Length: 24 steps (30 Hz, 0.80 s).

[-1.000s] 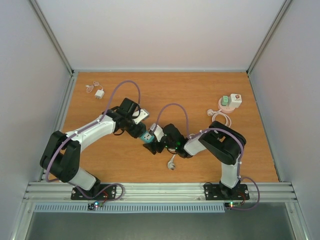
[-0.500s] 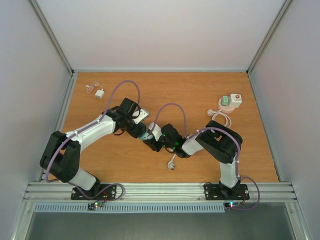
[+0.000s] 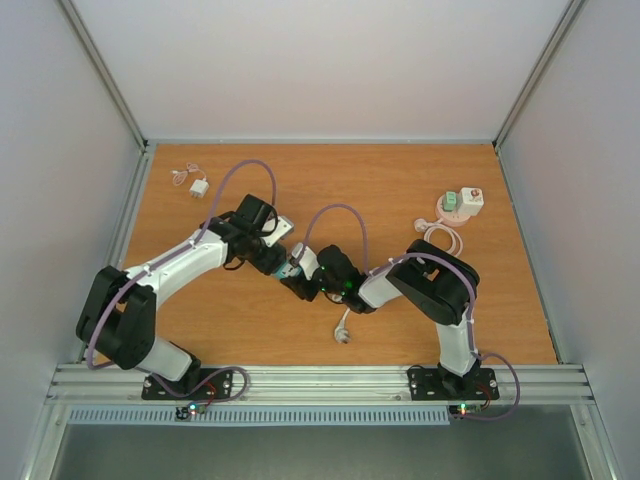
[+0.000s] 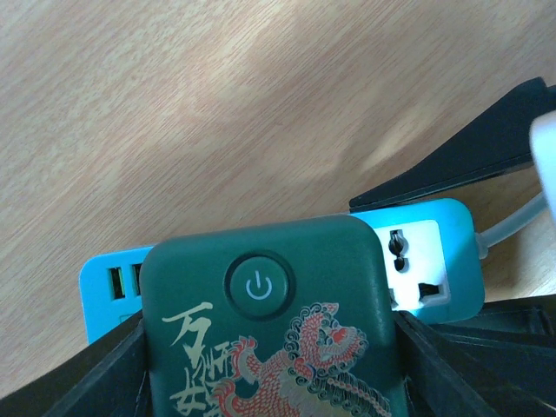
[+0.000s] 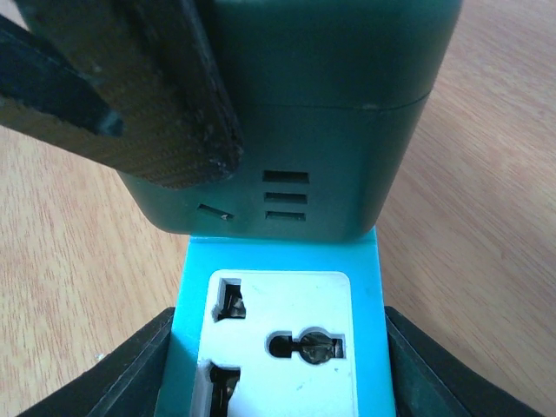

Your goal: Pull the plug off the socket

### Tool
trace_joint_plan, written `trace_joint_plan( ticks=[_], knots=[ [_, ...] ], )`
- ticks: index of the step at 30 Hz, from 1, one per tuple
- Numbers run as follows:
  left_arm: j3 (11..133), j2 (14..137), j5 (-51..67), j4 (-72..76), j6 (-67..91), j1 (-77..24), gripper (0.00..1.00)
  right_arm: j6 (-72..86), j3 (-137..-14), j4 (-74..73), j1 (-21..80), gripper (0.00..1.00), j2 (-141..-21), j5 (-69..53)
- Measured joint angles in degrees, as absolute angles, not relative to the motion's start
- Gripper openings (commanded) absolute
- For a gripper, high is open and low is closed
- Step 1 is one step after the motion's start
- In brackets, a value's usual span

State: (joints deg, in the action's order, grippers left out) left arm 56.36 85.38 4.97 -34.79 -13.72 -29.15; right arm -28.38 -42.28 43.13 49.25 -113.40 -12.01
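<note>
My left gripper is holding the plug and should lift it next, swing it sideways and lower to release it, because the clear tabletop is to its left in the top view.
A dark green plug (image 4: 269,330) with a power button and a dragon print sits on the blue socket (image 4: 430,248), which has a white outlet face. My left gripper (image 4: 269,369) is shut on the plug, one finger on each side. My right gripper (image 5: 278,373) is shut on the socket (image 5: 278,347), its black fingers pressed against the blue sides just below the plug (image 5: 330,104). In the top view the left gripper (image 3: 277,262) and right gripper (image 3: 302,277) meet at mid-table. The socket's white cable (image 4: 512,221) leaves to the right.
A small white charger (image 3: 198,186) with its cord lies at the back left. A white and green adapter block (image 3: 462,203) with a coiled white cable (image 3: 445,236) sits at the back right. A loose white cable end (image 3: 343,328) lies near the front.
My right gripper has closed on the blue socket. Both grippers, with plug and socket, have shifted slightly left and away from the table's near edge.
</note>
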Motion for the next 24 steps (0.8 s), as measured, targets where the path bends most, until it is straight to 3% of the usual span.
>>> trace_joint_plan(
  ticks=[10,24],
  knots=[
    [57.43,82.41,6.92,-35.27,-12.58,-27.75,0.44,-29.32,-43.33,43.05,49.3,0.12,-114.69,-11.77],
    [59.02,82.28,11.27,-35.42,-12.25,-20.08,0.43,-29.54,-43.79,42.44,49.3,0.14,-114.8,-11.6]
  ],
)
